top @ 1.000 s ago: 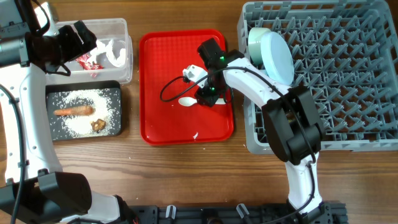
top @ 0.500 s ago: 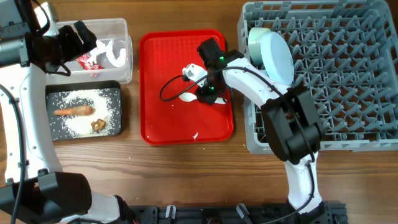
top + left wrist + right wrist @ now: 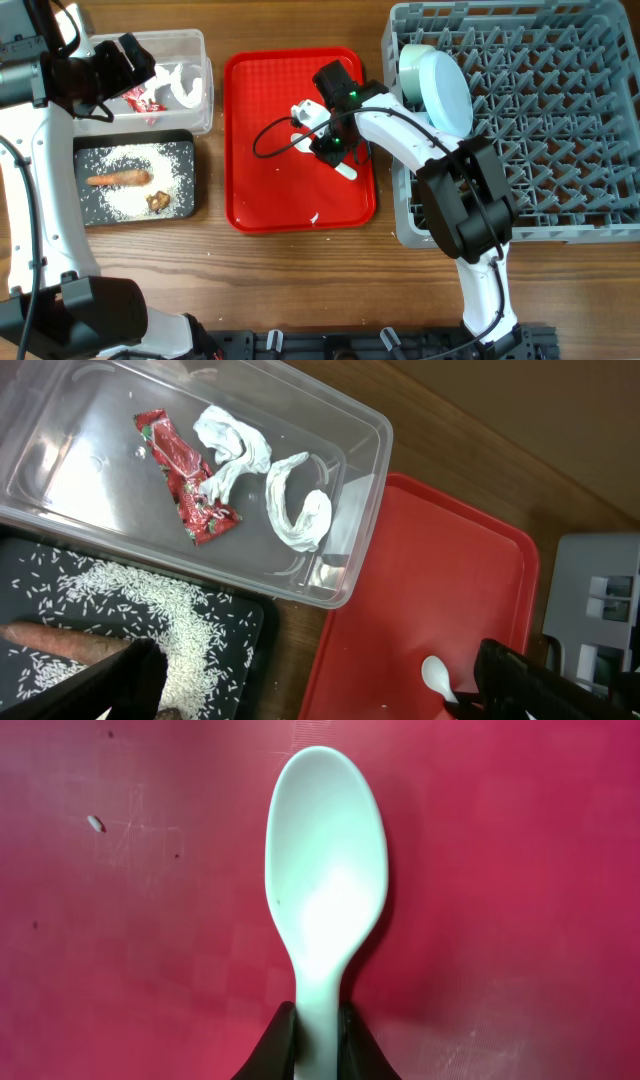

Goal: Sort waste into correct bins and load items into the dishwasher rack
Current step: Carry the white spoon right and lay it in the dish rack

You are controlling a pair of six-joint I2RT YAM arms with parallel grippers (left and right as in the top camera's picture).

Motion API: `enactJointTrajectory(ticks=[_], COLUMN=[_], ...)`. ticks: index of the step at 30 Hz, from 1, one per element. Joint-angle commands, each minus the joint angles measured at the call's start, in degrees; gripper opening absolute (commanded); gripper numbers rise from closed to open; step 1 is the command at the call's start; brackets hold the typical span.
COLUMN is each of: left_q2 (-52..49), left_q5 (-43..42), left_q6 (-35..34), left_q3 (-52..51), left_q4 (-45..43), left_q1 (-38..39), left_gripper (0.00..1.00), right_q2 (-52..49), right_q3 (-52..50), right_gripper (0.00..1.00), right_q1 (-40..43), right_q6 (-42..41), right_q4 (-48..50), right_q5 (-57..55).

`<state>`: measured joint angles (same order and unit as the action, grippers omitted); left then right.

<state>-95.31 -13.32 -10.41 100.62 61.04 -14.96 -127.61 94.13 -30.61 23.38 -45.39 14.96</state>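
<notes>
The right gripper rises and carries the spoon toward the right in the overhead view next, over the rack's open grid (image 3: 510, 130), where the plate already stands.
My right gripper (image 3: 330, 143) is shut on the handle of the white plastic spoon (image 3: 325, 880), just above the red tray (image 3: 260, 190); its bowl also shows in the left wrist view (image 3: 436, 675). My left gripper (image 3: 125, 62) is open and empty above the clear tub (image 3: 197, 45), which holds the red-and-white wrapper (image 3: 185, 480) and crumpled white paper (image 3: 295, 505). The black tray (image 3: 185, 170) holds the carrot piece (image 3: 118, 180), rice (image 3: 135, 158) and a brown lump (image 3: 158, 201). A pale blue plate (image 3: 445, 90) and a bowl (image 3: 410, 60) stand in the grey rack (image 3: 560, 120). The yellow cup is out of view.
A few white specks lie on the red tray, one near its front edge (image 3: 314, 217). The right arm reaches from the table's front over the rack's left edge. Bare wooden table (image 3: 300, 280) lies in front of the trays.
The right gripper has shifted slightly back and left on the red tray, and the spoon has turned with it; its handle end now points to the front right. The left arm has not moved.
</notes>
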Motion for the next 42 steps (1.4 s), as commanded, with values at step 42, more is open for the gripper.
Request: enactJointTrajectory(ticks=[42], left_q2=[-0.28], left_q5=[-0.07], left_q6=[-0.52], left_q3=[0.28], left_q4=[-0.15], left_q1=[-0.22], left_gripper=[1.00], right_q2=[30.45], right_q3=[-2.32], right_gripper=[0.04], right_q1=[39.63], right_q6=[-76.83], right_q4=[-16.24], right_q5=[-9.68])
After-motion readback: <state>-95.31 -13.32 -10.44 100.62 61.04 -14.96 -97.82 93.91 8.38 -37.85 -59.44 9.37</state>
